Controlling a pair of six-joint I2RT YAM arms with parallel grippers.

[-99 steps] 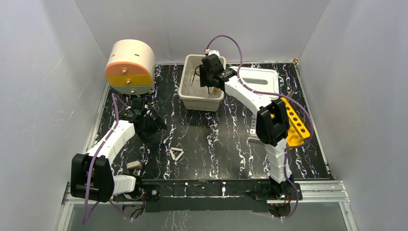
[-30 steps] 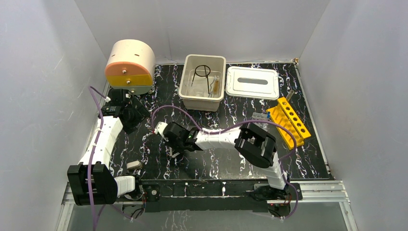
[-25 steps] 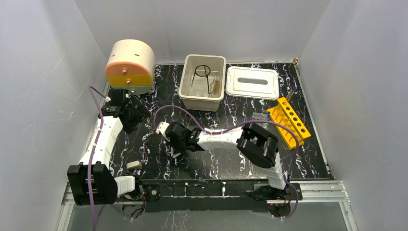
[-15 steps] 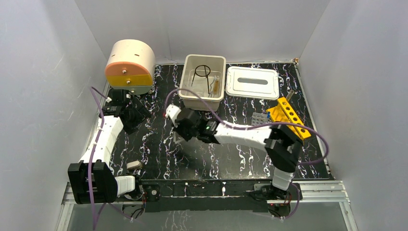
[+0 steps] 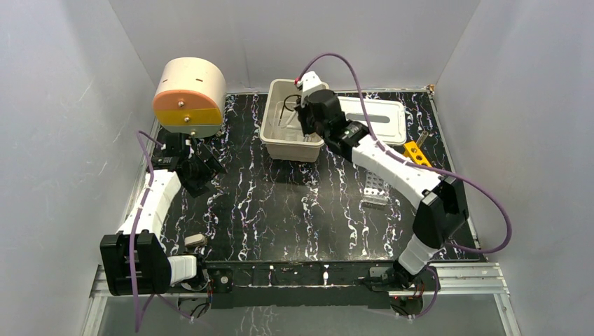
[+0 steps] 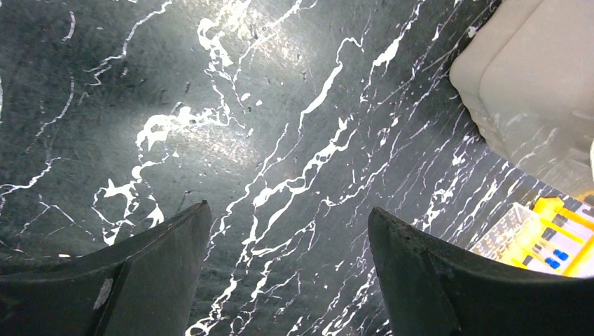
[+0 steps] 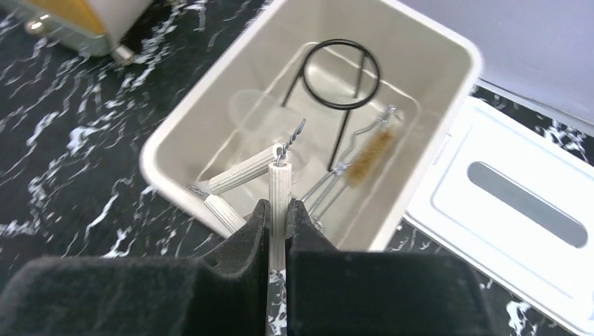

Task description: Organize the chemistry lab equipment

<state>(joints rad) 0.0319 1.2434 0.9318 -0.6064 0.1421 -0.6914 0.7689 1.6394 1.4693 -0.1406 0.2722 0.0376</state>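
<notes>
My right gripper lowers past the bin's near rim toward the bin's bottom (image 5: 295,135) (image 7: 314,204) beside the brush handle next to release the frame, still hanging high above that bottom.
My right gripper (image 7: 277,210) is shut on the white triangle frame (image 7: 279,183), pinching one ribbed side so the frame hangs over the near rim of the beige bin (image 7: 168,175). In the top view the right gripper (image 5: 305,120) is over the bin (image 5: 280,143) at the back; the frame is hidden there. A black wire ring stand (image 7: 341,64) and a brush (image 7: 371,150) lie in the bin. My left gripper (image 6: 287,210) is open over bare table, at the left (image 5: 210,170) below the drum.
The beige-and-orange drum (image 5: 189,98) stands at the back left. The white lid (image 5: 382,115) lies right of the bin. The grey holed rack (image 5: 375,190) and the yellow tube rack (image 5: 415,149), partly behind my right arm, sit at the right. A small grey item (image 5: 195,240) lies near the left base.
My right gripper took the triangle frame off the front middle of the table and carried it back over the bin. The left arm barely moved.
</notes>
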